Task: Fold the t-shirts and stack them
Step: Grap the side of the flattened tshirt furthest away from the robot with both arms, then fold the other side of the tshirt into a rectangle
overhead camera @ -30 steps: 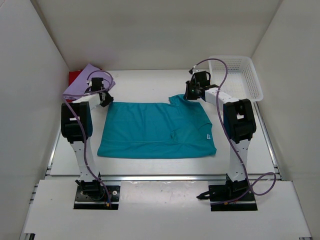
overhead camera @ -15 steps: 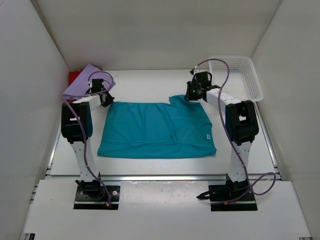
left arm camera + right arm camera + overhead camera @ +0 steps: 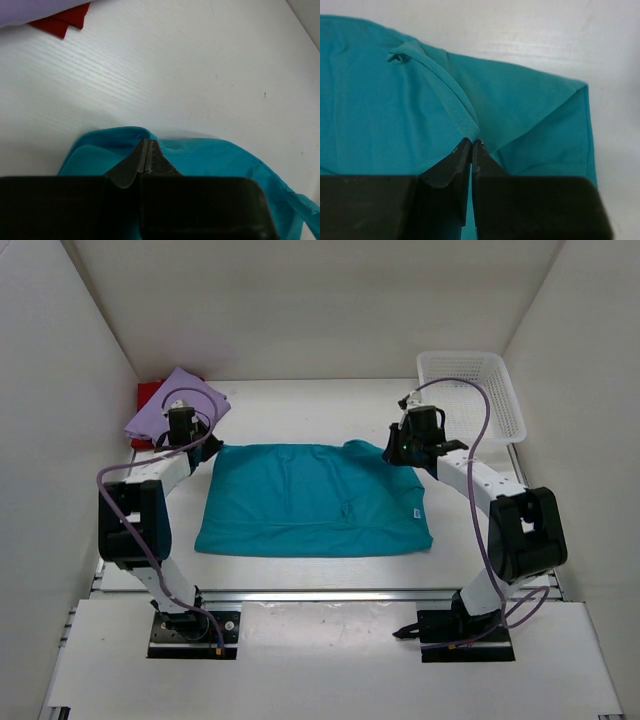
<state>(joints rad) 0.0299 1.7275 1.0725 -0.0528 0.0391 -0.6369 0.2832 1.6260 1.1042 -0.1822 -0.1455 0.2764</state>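
Note:
The far side is still spread out, so I will next take the pinched corner back to the near strip's edge (image 3: 218, 522) with my left gripper and let go.
The teal t-shirt (image 3: 315, 502) lies spread flat in the middle of the table. My left gripper (image 3: 198, 443) is shut on its far left corner; in the left wrist view the fingertips (image 3: 146, 142) pinch the teal edge (image 3: 215, 156). My right gripper (image 3: 398, 450) is shut on the shirt's far right part; in the right wrist view it (image 3: 471, 142) grips a hemmed fold of the teal cloth (image 3: 380, 100). The lavender t-shirt (image 3: 178, 400) lies on top of the red t-shirt (image 3: 147, 394) in the far left corner, both also visible in the left wrist view as lavender (image 3: 35, 7) and red (image 3: 62, 22).
A white mesh basket (image 3: 514, 405) stands at the far right against the wall. White walls close in the table at left, right and back. Purple cables loop over both arms.
My left gripper has shut on the teal shirt's far left corner. The right gripper has carried its pinched cloth right and nearer, flattening the raised sleeve. Both elbows swung outward.

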